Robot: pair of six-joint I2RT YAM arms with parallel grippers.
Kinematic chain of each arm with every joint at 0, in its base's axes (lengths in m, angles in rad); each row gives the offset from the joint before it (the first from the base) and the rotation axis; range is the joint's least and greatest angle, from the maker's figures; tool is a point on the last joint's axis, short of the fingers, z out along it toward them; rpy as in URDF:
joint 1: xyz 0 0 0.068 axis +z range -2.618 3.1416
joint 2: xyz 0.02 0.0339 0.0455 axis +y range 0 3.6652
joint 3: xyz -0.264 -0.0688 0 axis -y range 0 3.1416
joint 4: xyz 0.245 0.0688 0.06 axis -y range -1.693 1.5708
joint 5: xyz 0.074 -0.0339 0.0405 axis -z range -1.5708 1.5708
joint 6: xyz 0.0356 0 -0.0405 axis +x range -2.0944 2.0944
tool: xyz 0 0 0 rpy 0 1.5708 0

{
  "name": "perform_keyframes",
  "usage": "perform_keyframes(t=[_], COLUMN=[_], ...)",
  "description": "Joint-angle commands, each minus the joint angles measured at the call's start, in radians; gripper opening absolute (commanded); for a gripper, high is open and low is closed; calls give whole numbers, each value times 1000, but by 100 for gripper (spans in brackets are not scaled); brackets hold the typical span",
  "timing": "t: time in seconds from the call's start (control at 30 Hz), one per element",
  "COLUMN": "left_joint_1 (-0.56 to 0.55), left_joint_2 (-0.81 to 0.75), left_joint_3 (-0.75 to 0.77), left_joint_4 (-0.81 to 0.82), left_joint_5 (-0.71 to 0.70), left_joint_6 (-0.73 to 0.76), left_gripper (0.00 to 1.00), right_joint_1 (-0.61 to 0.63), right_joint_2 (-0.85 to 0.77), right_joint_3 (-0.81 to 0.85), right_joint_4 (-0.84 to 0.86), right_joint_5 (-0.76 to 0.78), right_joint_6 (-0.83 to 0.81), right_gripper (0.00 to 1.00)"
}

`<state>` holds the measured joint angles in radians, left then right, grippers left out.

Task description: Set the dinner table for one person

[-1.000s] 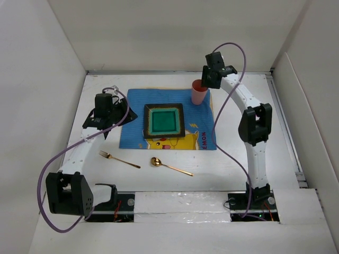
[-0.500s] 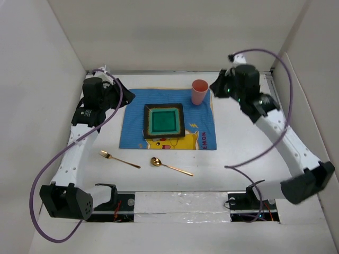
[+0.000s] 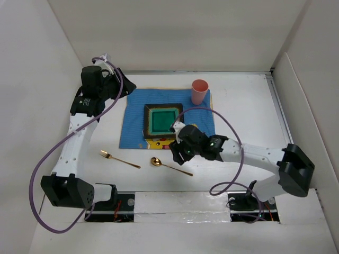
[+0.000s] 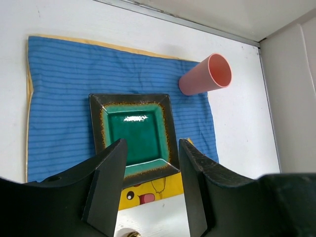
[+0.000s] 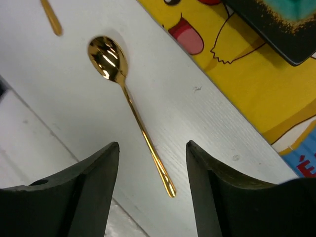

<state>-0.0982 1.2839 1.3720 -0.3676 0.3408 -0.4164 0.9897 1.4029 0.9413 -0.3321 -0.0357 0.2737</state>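
Note:
My right gripper moves down and toward the spoon's bowl next, onto the handle close to it, since only the handle's end lies between my open fingers.
The dinner table (image 3: 249,100) carries a blue cartoon mat (image 3: 132,114) with a green square plate (image 3: 162,120) on it and a pink cup (image 3: 199,91) at its back right corner. A gold spoon (image 3: 172,168) and a gold fork (image 3: 119,159) lie on the bare white in front of the mat. My right gripper (image 3: 176,152) hangs open low over the spoon (image 5: 133,108), whose handle end shows between the jaws, untouched. My left gripper (image 3: 117,88) is open, raised at the mat's back left, and looks down on the plate (image 4: 136,133) and cup (image 4: 205,79).
White walls (image 3: 42,63) bound the table on three sides. A raised white strip (image 3: 180,201) with the arm bases runs along the near edge. The right arm (image 3: 254,154) lies low across the front right of the table. The fork's end (image 5: 51,19) shows left of the spoon.
My right arm has swung from beside the cup, out to the back right, then down to the front over the spoon. My left arm has moved back and higher.

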Motion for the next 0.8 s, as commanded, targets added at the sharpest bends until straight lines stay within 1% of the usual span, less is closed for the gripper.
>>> perform_keyframes(t=[0.0, 0.1, 0.2, 0.37, 0.5, 0.6, 0.63, 0.7, 0.73, 0.77], left_joint_1=[-1, -1, -1, -1, -1, -1, -1, -1, -1, -1], left_joint_2=[-14, -40, -63, -95, -109, -115, -115, -118, -121, -123], left_joint_3=[32, -2, -25, -56, -74, -79, -79, -83, -90, -90], left_joint_4=[7, 13, 6, 2, 4, 6, 6, 6, 9, 7], left_joint_5=[24, 17, -3, -19, -19, -22, -26, -29, -32, -33], left_joint_6=[18, 16, 24, 31, 30, 31, 30, 31, 30, 30], left_gripper=[43, 44, 43, 43, 43, 43, 43, 43, 43, 43], right_joint_1=[101, 153, 164, 164, 182, 210, 210, 237, 247, 247], right_joint_2=[97, 192, 250, 318, 358, 392, 398, 406, 409, 413], right_joint_3=[71, 102, 102, 119, 119, 120, 120, 113, 103, 103], right_joint_4=[65, 70, 100, 111, 123, 128, 128, 136, 145, 145], right_joint_5=[126, 141, 154, 218, 232, 253, 257, 266, 269, 270], right_joint_6=[-62, -79, -76, -76, -74, -64, -64, -54, -44, -44], right_gripper=[62, 62, 62, 62, 60, 51, 49, 37, 26, 21])
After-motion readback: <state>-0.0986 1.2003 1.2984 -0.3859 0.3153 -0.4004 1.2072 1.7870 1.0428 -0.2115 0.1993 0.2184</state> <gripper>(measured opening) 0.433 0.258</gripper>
